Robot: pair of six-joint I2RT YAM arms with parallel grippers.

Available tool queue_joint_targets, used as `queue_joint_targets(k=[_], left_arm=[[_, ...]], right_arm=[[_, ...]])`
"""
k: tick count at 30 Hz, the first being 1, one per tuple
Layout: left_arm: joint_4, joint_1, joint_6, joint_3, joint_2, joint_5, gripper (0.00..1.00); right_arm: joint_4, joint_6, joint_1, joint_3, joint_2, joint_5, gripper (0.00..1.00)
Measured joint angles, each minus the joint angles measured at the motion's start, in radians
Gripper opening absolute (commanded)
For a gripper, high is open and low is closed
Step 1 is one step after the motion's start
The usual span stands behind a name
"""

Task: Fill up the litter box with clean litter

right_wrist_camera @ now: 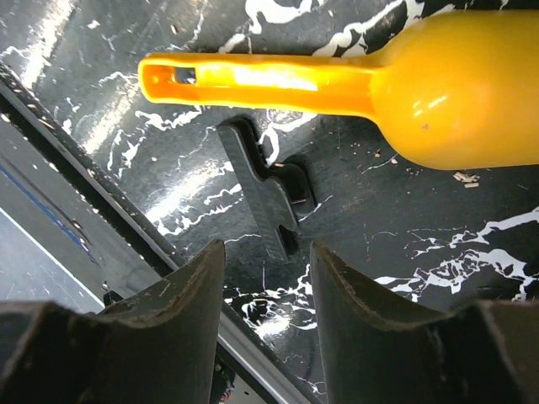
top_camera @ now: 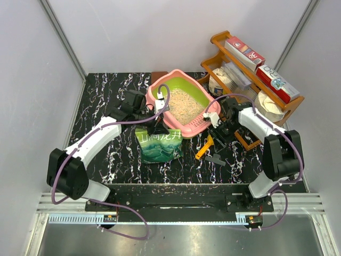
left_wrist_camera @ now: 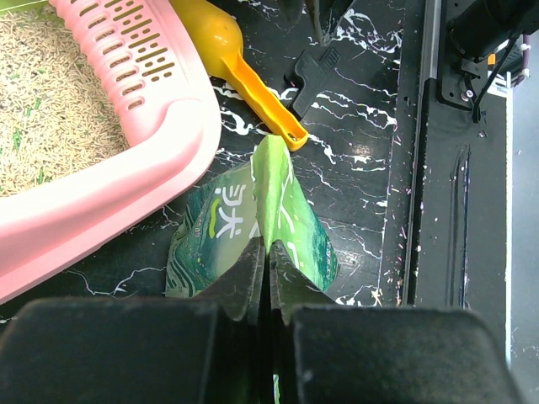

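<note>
The clip's handle point(right_wrist_camera: 281, 239) points into the gap between my open fingers, clear of the yellow-orange scoop point(right_wrist_camera: 438, 93), so my right gripper moves down onto that handle next.
The pink litter box point(top_camera: 193, 126) with lime-green inner walls sits at the table's back middle and holds beige clean litter point(top_camera: 184, 104). My left gripper point(top_camera: 155, 126) is shut on the top edge of the green bag point(top_camera: 159, 145), just in front of the box. In the left wrist view the fingertips point(left_wrist_camera: 268, 252) pinch the bag's fold point(left_wrist_camera: 295, 210), with the box rim point(left_wrist_camera: 109, 210) and the litter point(left_wrist_camera: 50, 109) at upper left. My right gripper point(top_camera: 221, 130) is open and empty. In the right wrist view it point(right_wrist_camera: 268, 252) hovers over the table near the yellow-orange scoop point(right_wrist_camera: 438, 93).
The scoop point(top_camera: 204, 148) lies right of the bag, with a small black clip point(top_camera: 216, 159) beside it; the clip point(right_wrist_camera: 265, 189) sits just ahead of my right fingers. A brown wooden rack point(top_camera: 250, 69) with boxes and bowls stands at back right. The table's metal front rail point(left_wrist_camera: 425, 168) is near.
</note>
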Motion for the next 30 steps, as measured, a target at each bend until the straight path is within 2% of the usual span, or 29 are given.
queue_joint_targets(k=[16, 19, 21, 22, 25, 26, 30], left_arm=[[0.005, -0.002, 0.006, -0.002, -0.003, -0.002, 0.0], [0.003, -0.005, 0.008, -0.002, -0.003, -0.002, 0.0], [0.003, -0.005, 0.011, -0.002, -0.003, -0.002, 0.0], [0.003, -0.005, 0.012, -0.002, -0.003, -0.002, 0.0], [0.002, -0.005, 0.014, -0.002, -0.003, -0.002, 0.0], [0.002, -0.005, 0.014, -0.002, -0.003, -0.002, 0.0], [0.002, -0.005, 0.014, -0.002, -0.003, -0.002, 0.0]], right_arm=[[0.011, -0.063, 0.0, -0.027, 0.129, 0.04, 0.49], [0.015, -0.083, 0.0, -0.052, 0.15, 0.026, 0.42], [0.015, -0.098, 0.0, -0.07, 0.158, 0.013, 0.28], [0.015, -0.107, 0.0, -0.076, 0.161, 0.006, 0.25], [0.016, -0.125, 0.0, -0.084, 0.162, -0.023, 0.22], [0.018, -0.129, 0.0, -0.084, 0.162, -0.034, 0.21], [0.028, -0.139, 0.0, -0.085, 0.162, -0.063, 0.33]])
